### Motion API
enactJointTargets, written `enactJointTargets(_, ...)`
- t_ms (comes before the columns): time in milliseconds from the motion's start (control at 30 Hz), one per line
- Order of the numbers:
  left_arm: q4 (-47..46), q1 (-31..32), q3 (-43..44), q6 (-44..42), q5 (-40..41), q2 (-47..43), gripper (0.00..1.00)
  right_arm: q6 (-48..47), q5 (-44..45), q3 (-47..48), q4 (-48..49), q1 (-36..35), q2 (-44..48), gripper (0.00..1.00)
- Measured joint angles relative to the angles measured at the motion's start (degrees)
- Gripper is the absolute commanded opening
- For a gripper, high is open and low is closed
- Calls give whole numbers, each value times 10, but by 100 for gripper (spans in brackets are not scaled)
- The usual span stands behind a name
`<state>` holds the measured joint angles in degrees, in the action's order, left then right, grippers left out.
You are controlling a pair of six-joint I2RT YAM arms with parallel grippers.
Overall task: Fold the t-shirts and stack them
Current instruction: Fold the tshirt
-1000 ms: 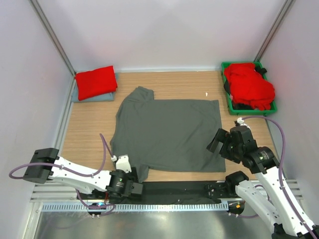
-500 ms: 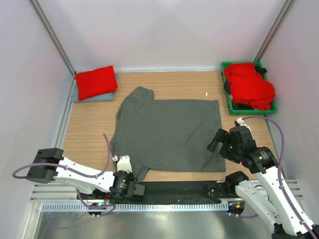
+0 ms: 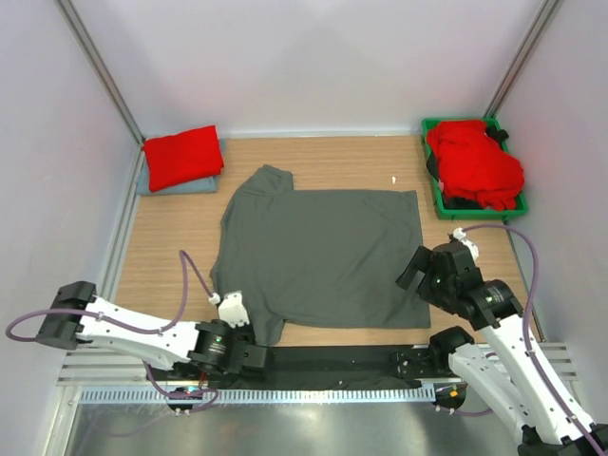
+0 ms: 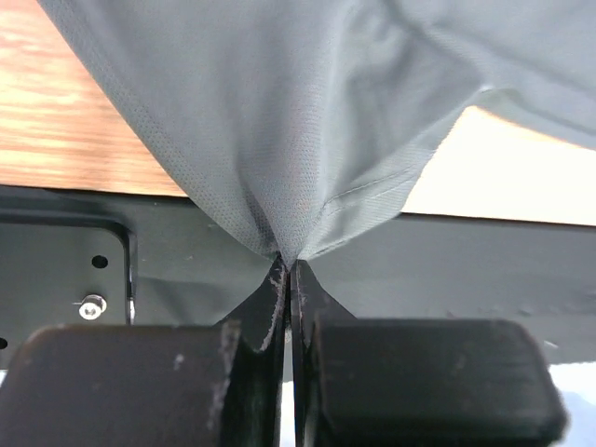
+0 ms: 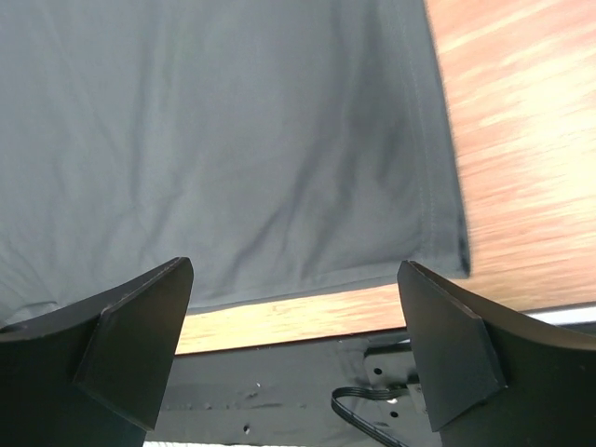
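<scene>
I will lower my right gripper next and pull it back to close on the t-shirt's near hem by its free corner (image 3: 412, 326) (image 5: 399, 273). That spot is below the gripper and farther back.
A dark charcoal grey t-shirt (image 3: 318, 252) lies spread flat on the wooden table (image 3: 166, 252). At its near left corner, my left gripper (image 3: 261, 351) is shut on a pinch of that cloth. In the left wrist view the fabric (image 4: 279, 112) rises in a cone out of the closed fingertips (image 4: 277, 279). My right gripper (image 3: 410, 271) hovers open over the shirt's near right corner. In the right wrist view its fingers (image 5: 140, 326) stand wide apart with the hem (image 5: 307, 293) between them, untouched.
A folded red t-shirt (image 3: 182, 157) lies on a folded pale blue-grey one (image 3: 180, 186) at the back left. A green bin (image 3: 439, 204) at the back right holds several crumpled red shirts (image 3: 475, 163). A black strip (image 3: 332, 361) runs along the table's near edge.
My left gripper has closed on the grey shirt's near left corner, and its arm has shifted slightly left. The right gripper has barely moved and stays open.
</scene>
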<state>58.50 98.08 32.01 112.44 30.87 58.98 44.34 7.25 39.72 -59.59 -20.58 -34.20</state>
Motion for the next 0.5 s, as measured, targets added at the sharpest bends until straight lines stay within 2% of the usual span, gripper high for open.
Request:
enactJointTargets(100, -2, -13, -14, -10, 11, -64, 0, 21, -24, -51, 26, 0, -15, 95)
enactJointTargets(233, -4, -67, -39, -54, 16, -136, 0, 43, -16, -89, 20, -1, -24, 90)
enactJointTargets(333, -8, -107, -42, -100, 16, -150, 0, 60, -8, -91, 15, -4, -17, 87)
enactJointTargets(500, -43, -180, -42, -195, 7, -118, 0, 87, 4, -91, 16, -11, -40, 87)
